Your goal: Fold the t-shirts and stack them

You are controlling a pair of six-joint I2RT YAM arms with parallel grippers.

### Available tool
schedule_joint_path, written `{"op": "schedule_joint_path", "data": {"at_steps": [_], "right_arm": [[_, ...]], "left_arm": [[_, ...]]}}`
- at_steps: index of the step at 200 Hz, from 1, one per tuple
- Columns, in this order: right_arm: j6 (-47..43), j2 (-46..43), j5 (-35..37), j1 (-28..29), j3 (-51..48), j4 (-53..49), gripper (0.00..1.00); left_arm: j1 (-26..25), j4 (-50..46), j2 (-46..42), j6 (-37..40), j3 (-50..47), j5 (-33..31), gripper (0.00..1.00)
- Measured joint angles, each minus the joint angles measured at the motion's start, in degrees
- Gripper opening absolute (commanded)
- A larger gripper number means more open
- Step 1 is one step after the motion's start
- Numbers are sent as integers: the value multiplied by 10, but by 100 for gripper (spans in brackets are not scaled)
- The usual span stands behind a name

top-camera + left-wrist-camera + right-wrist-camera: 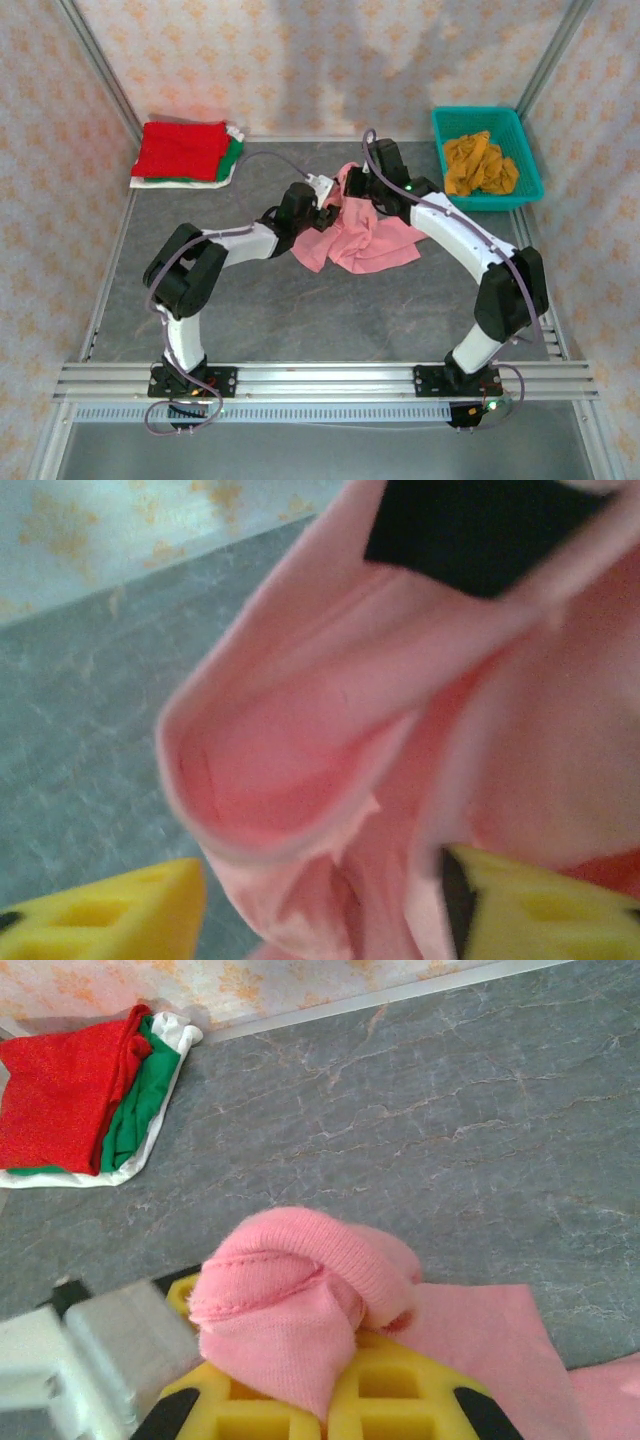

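Observation:
Bare tabletop is between the pink t-shirt [360, 240] and the folded stack, so my right gripper needs to carry the rolled hem toward the stack and release it.
The pink t-shirt [360, 240] lies crumpled mid-table, its top edge lifted between both grippers. My right gripper [362, 185] is shut on a rolled hem of the pink t-shirt [300, 1280], the cloth pinched between its yellow pads [400, 1400]. My left gripper [325, 195] stands open, its yellow fingers [110, 915] wide apart with a fold of the pink t-shirt [300, 750] hanging between them. At the back left sits a folded stack: the red t-shirt [180, 148] on the green [233, 152] on the white [185, 182]. The mustard-orange t-shirt [480, 165] lies bunched in the basket.
The teal lattice basket [475, 112] stands at the back right corner. Metal frame posts and patterned walls enclose the grey table [330, 310]. The folded stack [60, 1090] lies against the back wall in the right wrist view.

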Motion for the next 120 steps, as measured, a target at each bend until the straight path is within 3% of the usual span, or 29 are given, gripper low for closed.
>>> {"op": "schedule_joint_path", "data": {"at_steps": [17, 60, 120], "right_arm": [[-2, -7, 3, 0, 0, -4, 0], [-15, -39, 22, 0, 0, -19, 0], [-99, -86, 20, 14, 10, -50, 0]], "left_arm": [[4, -1, 5, 7, 11, -5, 0], [4, 1, -35, 13, -28, -19, 0], [-27, -68, -322, -54, -140, -35, 0]]}}
